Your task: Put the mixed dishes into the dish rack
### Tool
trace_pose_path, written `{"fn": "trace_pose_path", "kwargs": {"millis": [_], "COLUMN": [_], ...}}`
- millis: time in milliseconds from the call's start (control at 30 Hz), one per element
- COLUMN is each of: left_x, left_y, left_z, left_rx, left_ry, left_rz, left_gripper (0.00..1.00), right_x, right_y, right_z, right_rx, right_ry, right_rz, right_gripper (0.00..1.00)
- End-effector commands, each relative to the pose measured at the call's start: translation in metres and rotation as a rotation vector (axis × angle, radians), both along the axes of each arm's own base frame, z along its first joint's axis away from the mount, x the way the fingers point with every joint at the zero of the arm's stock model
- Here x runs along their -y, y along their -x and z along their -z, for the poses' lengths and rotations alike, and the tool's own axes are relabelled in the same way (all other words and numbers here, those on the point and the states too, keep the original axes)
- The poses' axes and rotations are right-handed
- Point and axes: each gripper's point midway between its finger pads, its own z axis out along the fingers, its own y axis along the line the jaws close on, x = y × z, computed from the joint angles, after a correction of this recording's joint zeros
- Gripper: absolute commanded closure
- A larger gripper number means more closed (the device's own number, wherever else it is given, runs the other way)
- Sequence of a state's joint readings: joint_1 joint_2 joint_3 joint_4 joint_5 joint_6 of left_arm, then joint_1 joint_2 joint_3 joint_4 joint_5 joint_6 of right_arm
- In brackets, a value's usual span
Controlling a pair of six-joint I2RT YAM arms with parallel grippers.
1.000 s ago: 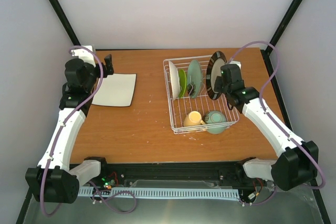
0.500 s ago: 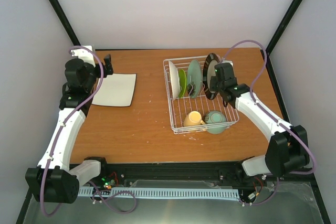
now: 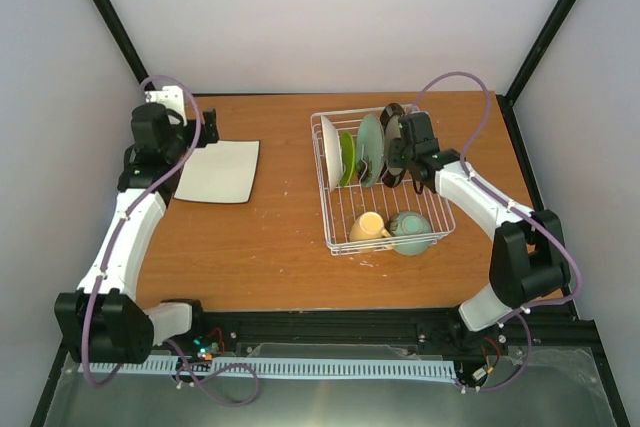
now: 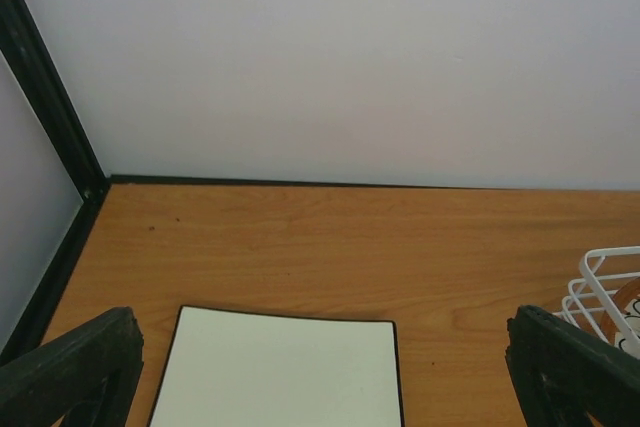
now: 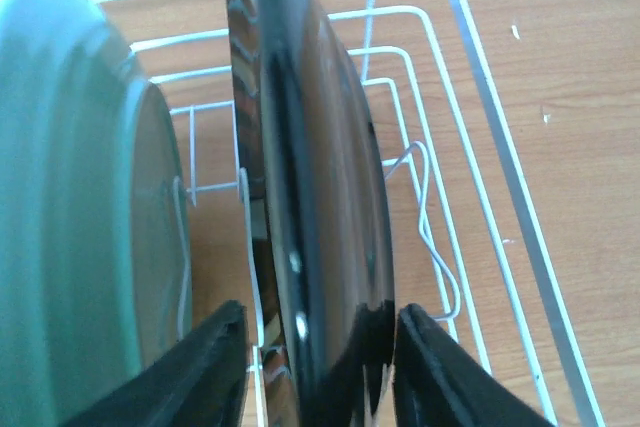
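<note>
The white square plate lies flat, so the robot's left gripper should go down, turning toward the rack (image 3: 340,241), onto the white square plate's edge farthest from the rack (image 3: 191,156).
The white wire dish rack (image 3: 340,241) holds a lime-green plate (image 3: 346,159) and a pale green plate (image 3: 370,147) upright, with a yellow mug (image 3: 368,226) and a mint-green bowl (image 3: 411,231) at its near end. My right gripper (image 3: 399,161) is opening around the dark-rimmed plate (image 3: 392,137), held on edge in the rack right of the pale green plate. In the right wrist view the dark plate (image 5: 310,197) stands between my fingers (image 5: 205,367), beside the pale green plate (image 5: 80,197). The white square plate (image 3: 220,171) lies flat at the left. My left gripper (image 3: 206,127) is open above its far edge (image 4: 280,367).
A whitish plate (image 3: 328,152) stands at the rack's left end. The rack's right wall (image 5: 480,77) runs close to my right finger. Black frame posts (image 4: 45,117) and grey walls bound the table's back and sides.
My right gripper has carried the dark-rimmed plate leftward and down from above the rack's right side into the rack. My left arm has shifted slightly toward the back.
</note>
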State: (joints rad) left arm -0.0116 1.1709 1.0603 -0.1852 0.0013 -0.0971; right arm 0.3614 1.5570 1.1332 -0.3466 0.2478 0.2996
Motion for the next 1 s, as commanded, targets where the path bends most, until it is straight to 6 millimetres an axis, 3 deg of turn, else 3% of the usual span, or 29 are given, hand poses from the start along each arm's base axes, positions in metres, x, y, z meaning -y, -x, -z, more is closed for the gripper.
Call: {"fn": "trace_pose_path", "kwargs": {"millis": [0, 133, 333, 467, 567, 633, 733, 967], "left_x": [-0.010, -0.019, -0.051, -0.074, -0.084, -0.089, -0.096, -0.110], "left_y": [-0.005, -0.007, -0.013, -0.026, -0.040, -0.051, -0.061, -0.075], "left_z": [0.005, 0.021, 0.050, 0.072, 0.101, 0.126, 0.151, 0.204], "left_rx": [-0.066, -0.120, -0.176, -0.206, -0.271, -0.314, -0.344, -0.429], "left_ry": [0.112, 0.254, 0.429, 0.501, 0.514, 0.542, 0.557, 0.563], "left_rz": [0.040, 0.139, 0.265, 0.316, 0.318, 0.315, 0.296, 0.253], "left_gripper": [0.00, 0.00, 0.04, 0.15, 0.20, 0.20, 0.10, 0.07], "right_x": [-0.006, -0.002, 0.019, 0.045, 0.057, 0.060, 0.061, 0.056], "right_y": [-0.010, -0.005, 0.015, 0.048, 0.081, 0.096, 0.110, 0.116], "right_z": [-0.026, -0.035, -0.074, -0.110, -0.122, -0.127, -0.132, -0.137], "right_rx": [0.076, 0.101, 0.201, 0.315, 0.387, 0.410, 0.420, 0.423], "right_ry": [-0.049, -0.054, -0.051, -0.067, -0.100, -0.120, -0.135, -0.144], "right_rz": [0.001, 0.015, 0.082, 0.153, 0.156, 0.142, 0.115, 0.074], "right_gripper": [0.54, 0.40, 0.35, 0.34, 0.33, 0.32, 0.32, 0.33]}}
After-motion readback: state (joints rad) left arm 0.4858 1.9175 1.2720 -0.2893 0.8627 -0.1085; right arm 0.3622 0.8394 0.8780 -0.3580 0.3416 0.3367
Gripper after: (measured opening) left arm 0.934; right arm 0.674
